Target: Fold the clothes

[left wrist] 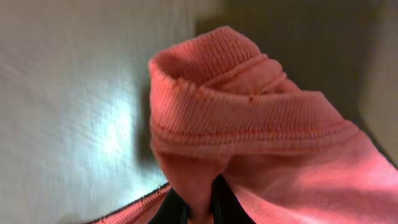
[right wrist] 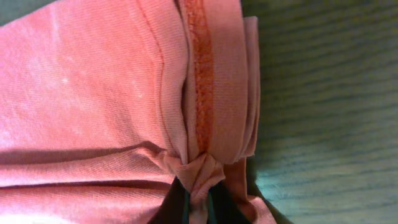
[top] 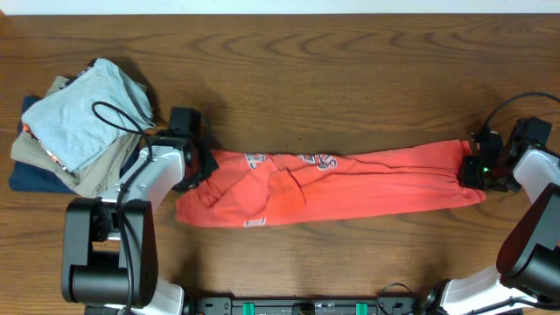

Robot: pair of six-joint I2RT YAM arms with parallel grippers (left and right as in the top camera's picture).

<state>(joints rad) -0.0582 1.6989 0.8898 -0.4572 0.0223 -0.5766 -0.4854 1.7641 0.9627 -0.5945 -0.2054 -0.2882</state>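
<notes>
Next, my right gripper will lift across to release the hem upon the shirt's middle by the lettering (top: 339, 177), as that spot lies to its left in the overhead view.
The coral-red T-shirt (top: 350, 185) lies stretched in a long band across the table, white lettering showing near its upper left. My left gripper (top: 198, 168) is shut on the shirt's left end; in the left wrist view the ribbed collar fabric (left wrist: 236, 106) bunches up from between the fingers (left wrist: 200, 208). My right gripper (top: 473, 168) is shut on the shirt's right end; in the right wrist view the hemmed edge (right wrist: 205, 93) is pinched between the fingers (right wrist: 199, 202).
A stack of folded garments sits at the far left: light blue-grey (top: 83, 114) on top, khaki (top: 96, 171) and navy (top: 31, 179) beneath. A black cable (top: 118, 118) loops over the stack. The arm bases stand at the front edge.
</notes>
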